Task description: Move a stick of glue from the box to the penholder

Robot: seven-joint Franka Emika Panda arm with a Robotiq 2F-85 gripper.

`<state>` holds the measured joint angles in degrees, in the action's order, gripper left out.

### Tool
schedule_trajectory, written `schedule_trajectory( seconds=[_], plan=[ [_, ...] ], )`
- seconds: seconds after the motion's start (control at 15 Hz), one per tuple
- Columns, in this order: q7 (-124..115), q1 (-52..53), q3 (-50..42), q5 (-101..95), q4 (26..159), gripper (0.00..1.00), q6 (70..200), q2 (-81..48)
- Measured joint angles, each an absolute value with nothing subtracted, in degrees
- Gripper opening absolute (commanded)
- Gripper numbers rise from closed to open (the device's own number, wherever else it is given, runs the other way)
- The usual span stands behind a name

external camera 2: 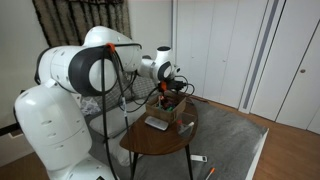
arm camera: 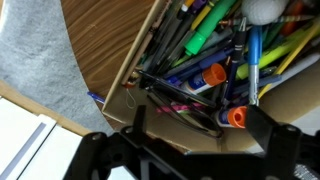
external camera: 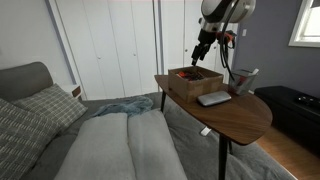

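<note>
I will move my gripper to the right in the wrist view, turn a little and lower over the orange cap nearest the side of the box, as it lies nearer one finger.
The brown box stands on the round wooden table in both exterior views, and its pale wall shows in the wrist view. It is full of pens and markers. A blue glue stick with an orange cap lies near the box wall, and another lies a little farther in. My gripper hangs just above the box, open and empty. In the wrist view its two fingers straddle the box's edge area. The greyish penholder with a pale slanted stick stands beside the box.
A flat grey slab lies on the table in front of the box. A bed with a grey blanket is next to the table. A dark cabinet stands behind it, and white closet doors line the wall.
</note>
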<state>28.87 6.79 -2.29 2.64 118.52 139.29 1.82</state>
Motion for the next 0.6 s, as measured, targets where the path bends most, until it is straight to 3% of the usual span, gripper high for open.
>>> schedule_trajectory(
  seconds=[0.6],
  plan=[
    [16.49,5.9,0.17,0.48,118.48,1.0,134.44,2.38]
  ],
)
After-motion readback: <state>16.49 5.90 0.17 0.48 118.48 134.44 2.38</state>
